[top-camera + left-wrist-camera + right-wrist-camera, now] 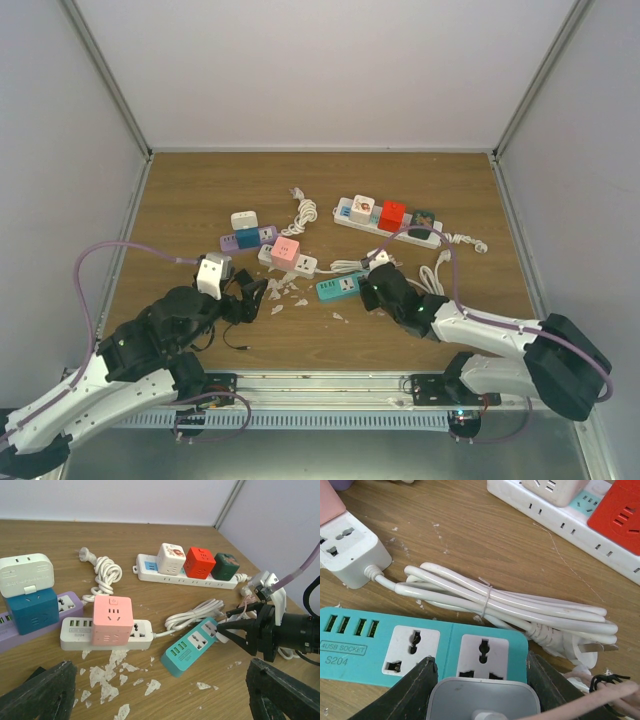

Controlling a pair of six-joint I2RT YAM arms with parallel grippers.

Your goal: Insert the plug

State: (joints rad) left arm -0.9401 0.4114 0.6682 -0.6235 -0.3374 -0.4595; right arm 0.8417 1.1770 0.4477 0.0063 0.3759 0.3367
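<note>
My right gripper will next move down toward the left in the top view, onto the teal power strip's end socket [483, 656], and release the plug, since the holes there are empty.
A teal power strip [338, 288] lies mid-table and also shows in the left wrist view [195, 647] and the right wrist view [360, 645]. My right gripper [372, 290] is shut on a white plug [482, 700], held between its dark fingers [410, 695] just above the strip's end socket [485, 657]. The left wrist view shows that gripper [225, 626] with the plug [222, 636] at the strip's far end. My left gripper [255, 298] is open and empty, high over the table left of the teal strip [160, 680].
A white strip with a pink cube [287, 255] and a purple strip with blue and white cubes [245, 238] lie behind the left gripper. A long white strip with white, red and green cubes [388, 222] lies at the back. A bundled white cord [510, 605] and paper scraps [285, 292] lie around.
</note>
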